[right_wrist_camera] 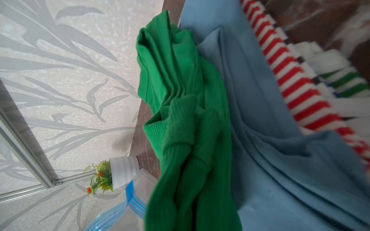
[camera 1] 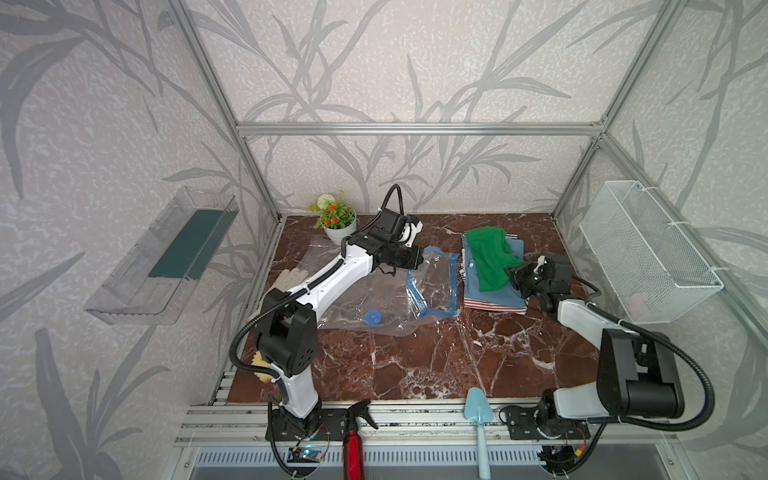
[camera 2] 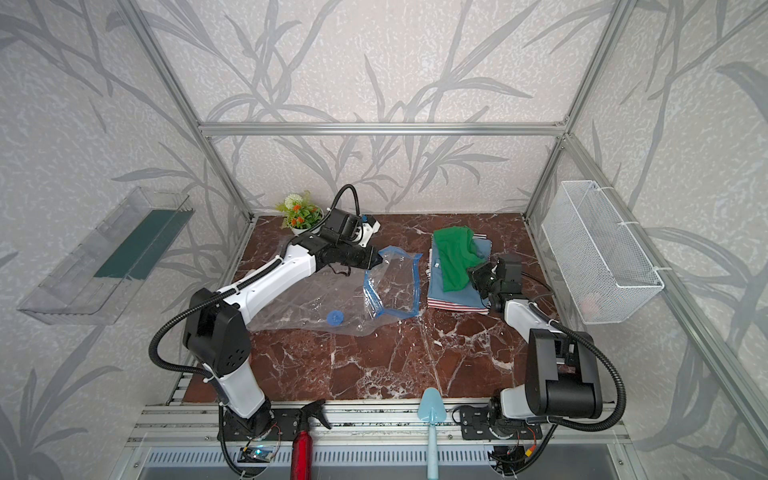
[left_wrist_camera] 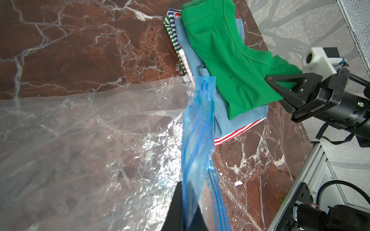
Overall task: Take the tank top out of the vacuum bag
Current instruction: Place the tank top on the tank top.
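Observation:
Next, my right gripper draws back toward the stack's near corner (camera 1: 520, 304) on the basket side and releases the fabric, since the tank top lies bunched on the stack.
The vacuum bag (camera 1: 365, 291) (camera 2: 316, 297) lies flat and clear on the marble table, its round blue valve (camera 1: 372, 318) near the front. My left gripper (camera 1: 423, 258) (left_wrist_camera: 187, 200) is shut on the bag's blue zip strip (left_wrist_camera: 197, 140) and lifts that edge. The green tank top (camera 1: 488, 253) (camera 2: 455, 255) (left_wrist_camera: 230, 60) lies outside the bag, on a stack of folded clothes (camera 1: 490, 297) to its right. My right gripper (camera 1: 513, 276) (left_wrist_camera: 269, 80) is shut on the tank top's near end. In the right wrist view the green fabric (right_wrist_camera: 186, 120) hides the jaws.
A potted plant (camera 1: 336, 220) stands at the back left. Gloves (camera 1: 291, 278) lie left of the bag. A wire basket (camera 1: 648, 257) hangs on the right wall and a clear shelf (camera 1: 162, 257) on the left wall. A red spray bottle (camera 1: 353, 440) and a blue trowel (camera 1: 480, 415) lie at the front rail.

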Controlling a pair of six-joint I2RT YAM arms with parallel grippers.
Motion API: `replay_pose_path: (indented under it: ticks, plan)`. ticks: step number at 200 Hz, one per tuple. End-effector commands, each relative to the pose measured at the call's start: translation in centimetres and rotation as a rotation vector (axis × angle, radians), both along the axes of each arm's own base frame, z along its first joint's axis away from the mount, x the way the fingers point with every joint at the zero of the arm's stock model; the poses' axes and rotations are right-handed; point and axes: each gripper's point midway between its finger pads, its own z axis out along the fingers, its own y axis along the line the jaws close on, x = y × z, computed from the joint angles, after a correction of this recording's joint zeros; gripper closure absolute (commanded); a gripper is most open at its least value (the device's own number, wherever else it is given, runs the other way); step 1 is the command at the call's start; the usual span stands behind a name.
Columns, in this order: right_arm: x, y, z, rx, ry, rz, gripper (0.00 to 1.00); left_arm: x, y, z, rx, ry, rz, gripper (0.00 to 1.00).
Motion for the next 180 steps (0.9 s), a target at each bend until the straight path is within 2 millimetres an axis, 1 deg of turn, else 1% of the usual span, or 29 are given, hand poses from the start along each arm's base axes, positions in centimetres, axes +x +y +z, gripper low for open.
replay_pose_path:
  ticks: [1, 34, 71, 94, 101, 118, 123, 129, 137, 148, 149, 156, 171, 180]
  plan:
    - [-0.8, -1.2, 0.2, -0.014, -0.026, -0.039, 1.0, 0.1, -0.6, 0.6, -0.018, -0.003, -0.01, 1.0]
    - [-2.5, -3.0, -1.9, -0.03, 0.025, -0.072, 1.0, -0.2, -0.9, 0.5, -0.017, -0.003, -0.021, 1.0]
    - [-3.6, -4.9, -3.0, -0.08, 0.059, -0.082, 1.0, -0.4, -1.2, 0.6, -0.017, -0.006, -0.029, 1.0]
    - [-4.4, -5.7, -3.4, -0.153, 0.087, -0.07, 0.87, -0.4, -1.2, 0.6, -0.015, -0.006, -0.031, 1.0]
    - [-4.7, -6.0, -3.3, -0.183, 0.096, -0.064, 0.81, -0.4, -1.2, 0.6, -0.014, -0.007, -0.031, 1.0]
    - [-5.8, -6.5, -3.0, -0.27, 0.13, -0.047, 0.53, -0.4, -1.2, 0.6, -0.014, -0.008, -0.03, 1.0]
    - [-6.2, -6.7, -2.8, -0.297, 0.142, -0.04, 0.48, -0.4, -1.2, 0.6, -0.014, -0.009, -0.033, 1.0]
    - [-6.7, -6.9, -2.6, -0.33, 0.154, -0.034, 0.44, -0.4, -1.2, 0.6, -0.013, -0.008, -0.032, 1.0]
    - [-7.3, -7.2, -2.0, -0.369, 0.157, -0.035, 0.4, -0.4, -1.1, 0.5, -0.011, -0.008, -0.031, 1.0]
    - [-8.1, -7.3, -1.2, -0.424, 0.155, -0.019, 0.4, -0.4, -1.1, 0.5, -0.009, -0.008, -0.032, 1.0]
    - [-8.1, -7.2, -0.8, -0.43, 0.145, -0.016, 0.4, -0.4, -1.2, 0.5, -0.01, -0.009, -0.031, 1.0]
    - [-8.5, -7.1, -0.2, -0.487, 0.142, 0.006, 0.4, -0.4, -1.1, 0.5, -0.008, -0.009, -0.032, 1.0]
    - [-8.9, -5.9, 1.4, -0.633, 0.14, 0.089, 0.4, -0.4, -1.1, 0.5, -0.007, -0.009, -0.032, 1.0]
    - [-9.1, -4.8, 2.0, -0.706, 0.146, 0.151, 0.4, -0.4, -1.1, 0.5, -0.005, -0.008, -0.031, 1.0]
